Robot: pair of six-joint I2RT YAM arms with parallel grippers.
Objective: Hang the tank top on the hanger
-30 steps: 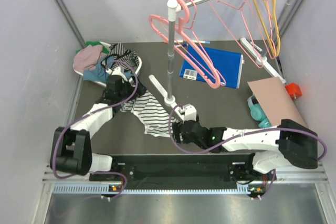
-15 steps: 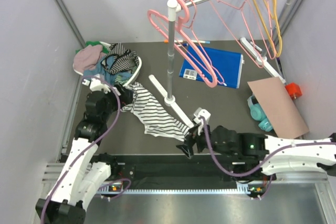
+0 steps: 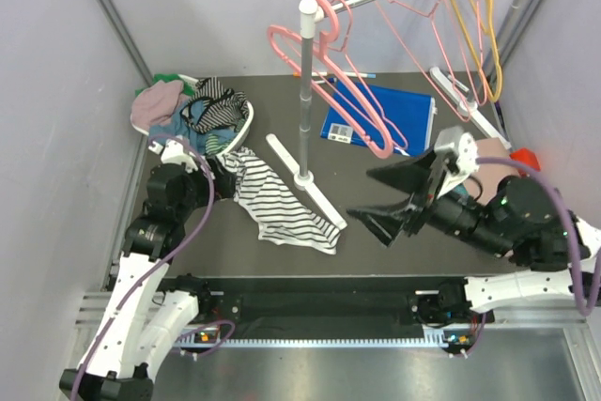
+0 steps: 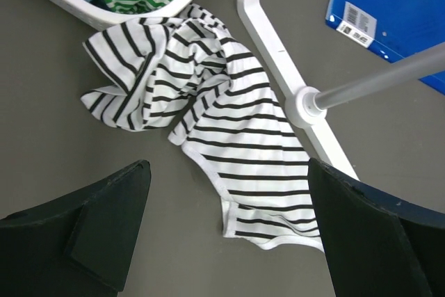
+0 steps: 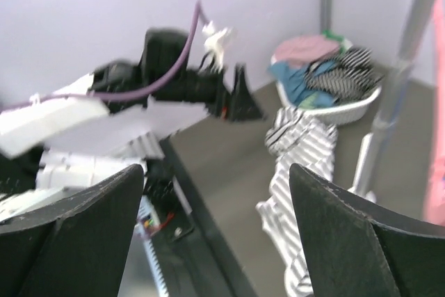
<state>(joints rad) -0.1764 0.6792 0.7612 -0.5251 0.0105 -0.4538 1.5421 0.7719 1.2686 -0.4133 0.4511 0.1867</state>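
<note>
Next, my right gripper moves its open, empty fingers outward to close around the thin pink hanger beside the thick pink one, since the thin hanger is outward of it.
The tank top (image 3: 279, 202), white with thin black stripes, lies crumpled on the dark table between the basket and the rack's base. It also shows in the left wrist view (image 4: 222, 123) and, blurred, in the right wrist view (image 5: 299, 151). My left gripper (image 3: 219, 162) is open and empty, hovering above the top's upper end (image 4: 229, 234). My right gripper (image 3: 359, 194) is open and empty, raised to the right of the top (image 5: 215, 241). The thin pink hanger (image 3: 406, 10) hangs on the rail at the back right.
A white basket (image 3: 246, 119) of clothes stands at the back left. The rack's post (image 3: 304, 91) carries thick pink hangers (image 3: 352, 100), and its white base (image 4: 278, 53) lies beside the top. A yellow hanger (image 3: 490, 44), a blue folder (image 3: 394, 119) and brown card (image 3: 493, 180) are at the right.
My right gripper has risen from the table near the top's lower hem and swung right, open. My left arm drew back from the basket and now holds over the top.
</note>
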